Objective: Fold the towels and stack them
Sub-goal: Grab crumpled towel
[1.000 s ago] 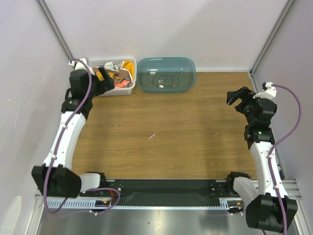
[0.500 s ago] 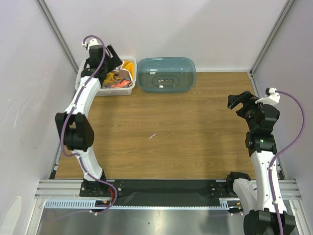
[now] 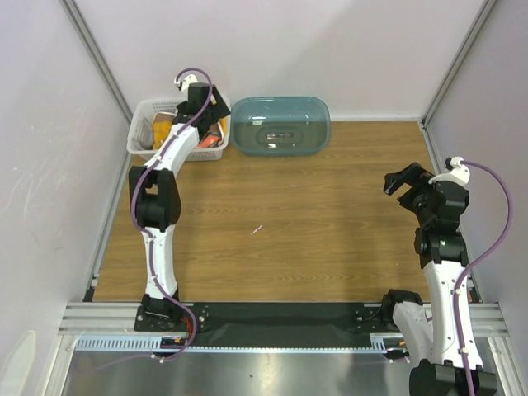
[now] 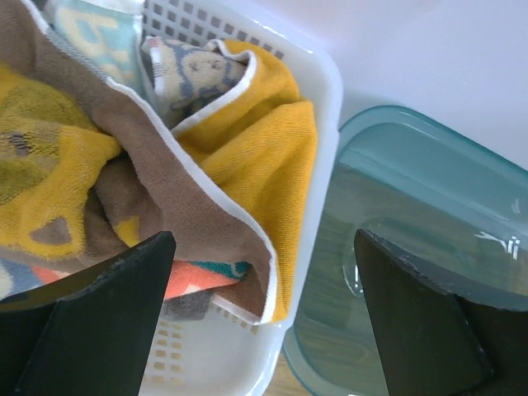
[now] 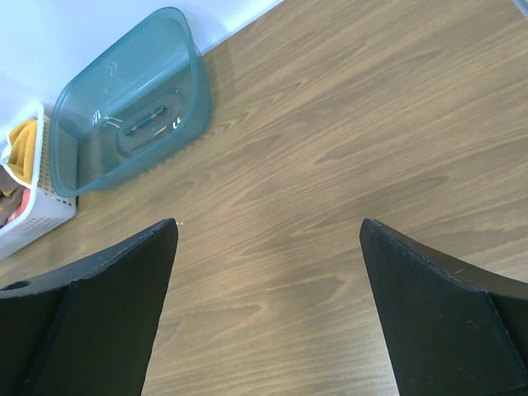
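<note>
The brown towel's white-edged corner lies below my left gripper and between its open fingers, so next I should lower them around it and close them.
The towels (image 4: 157,186) lie bunched in a white lattice basket (image 4: 328,91). A brown one with white edge and patterns is on top, with other printed cloth under and behind it. In the top view yellow, orange-red, brown and grey patches of the towels (image 3: 159,132) show past the arm. My left gripper (image 4: 262,239) (image 3: 209,112) hangs open just above the basket's right end, its jaws spanning the towel's corner and the basket rim, holding nothing. My right gripper (image 3: 404,180) (image 5: 268,223) is open over bare table at the right, far from the basket.
A translucent teal oval tub (image 3: 280,125) (image 4: 429,206) (image 5: 124,107) stands right next to the basket (image 3: 142,140) at the back of the wooden table (image 3: 289,223). White walls close in the left, back and right sides.
The left arm has stretched out and swung its gripper from the basket's left end to its right end. The right arm has hardly moved.
</note>
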